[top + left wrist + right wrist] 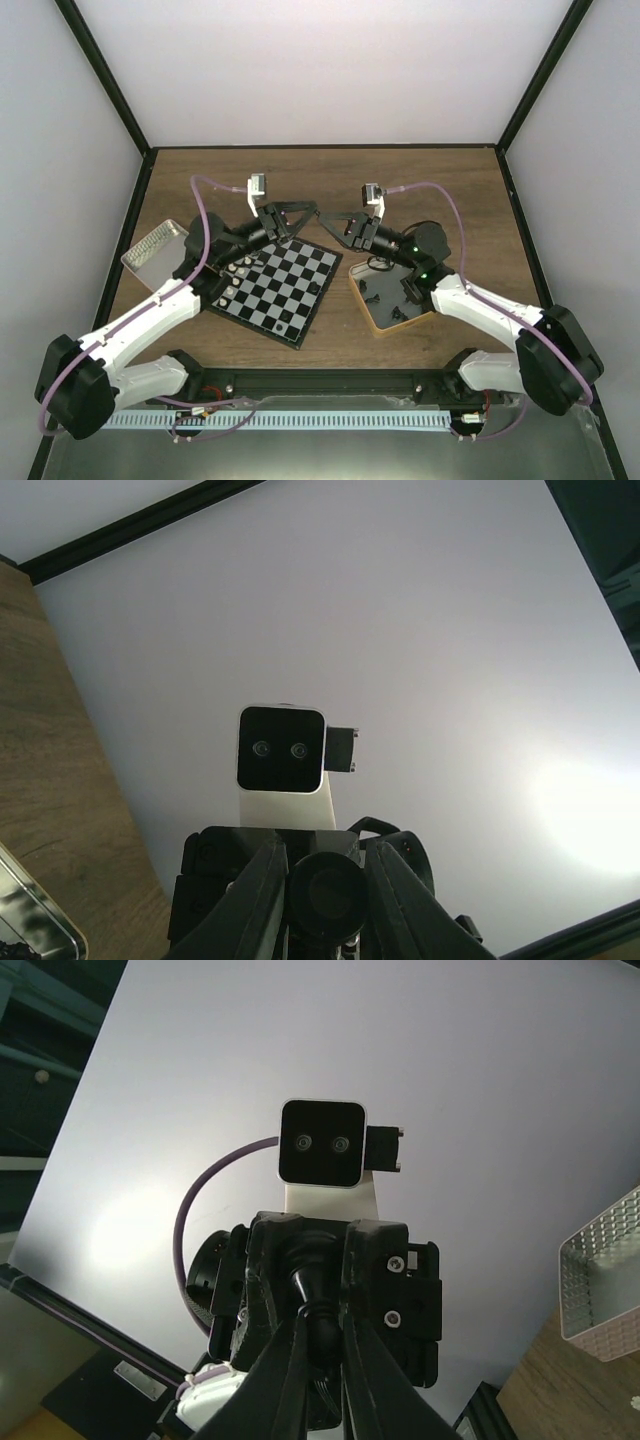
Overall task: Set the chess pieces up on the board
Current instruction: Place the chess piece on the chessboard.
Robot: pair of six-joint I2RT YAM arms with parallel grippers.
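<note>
Next, my right gripper comes down and back, tipping downward, and releases on the board's edge by the gold-rimmed tin, since that edge is below it and back.
The board [275, 285] lies on the table between the arms. Cream-white chess pieces [240, 265] line its left edge, and a few black ones [285, 322] stand near its front. Above its far corner my two grippers meet tip to tip. A black chess piece [320, 1305] bridges them. My left gripper [325, 865] is shut on its round base [325, 895]. My right gripper [322, 1310] is shut on its head end. From above, the left gripper [308, 210] and right gripper [328, 216] hide the piece.
A gold-rimmed tin [372, 318] holding black pieces sits right of the board, under the right arm. Left of the board stands a silver tin [155, 250], which also shows in the right wrist view [600, 1295]. Black frame posts edge the table.
</note>
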